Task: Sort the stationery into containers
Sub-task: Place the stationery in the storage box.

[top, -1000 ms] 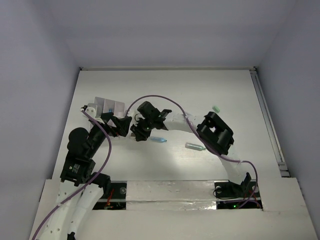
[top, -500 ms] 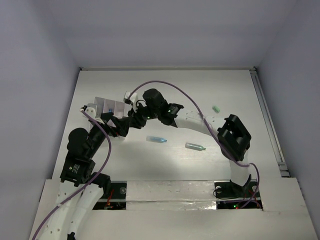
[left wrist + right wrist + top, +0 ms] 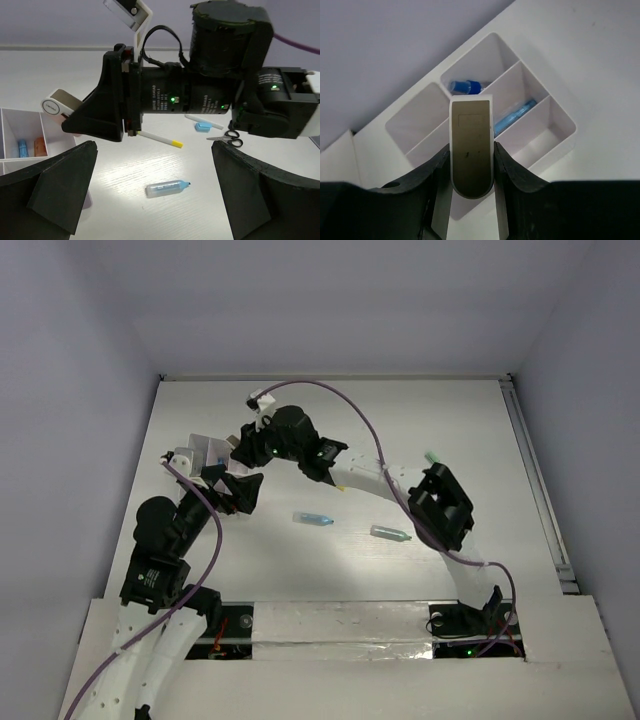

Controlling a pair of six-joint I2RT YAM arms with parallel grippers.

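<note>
My right gripper turns next, then lowers the tan-grey block over the end section of the box beside the blue pen-like piece (image 3: 512, 116) to open, since that section stands empty.
My right gripper (image 3: 471, 162) is shut on the tan-grey block (image 3: 471, 145) and holds it over the white compartment box (image 3: 555, 131). One compartment holds a blue capsule (image 3: 466, 86), another a blue pen-like piece (image 3: 512, 116). In the top view the right gripper (image 3: 241, 444) is at the box (image 3: 203, 448). My left gripper (image 3: 238, 490) is open and empty, just near of the box. In the left wrist view a blue capsule (image 3: 167, 188) lies between its fingers (image 3: 55, 185). A white pen with a yellow tip (image 3: 160, 139), a blue piece (image 3: 202, 125) and black-handled scissors (image 3: 227, 137) lie beyond.
On the table's middle lie the blue capsule (image 3: 315, 518) and a teal-grey capsule (image 3: 390, 533). A green piece (image 3: 432, 456) lies further right. The right arm (image 3: 360, 480) spans the table above them. The left wrist view shows blue and orange pieces in the box (image 3: 30, 147).
My right arm has swung from the table's middle up and left to above the box, carrying the block. The left arm has not moved.
</note>
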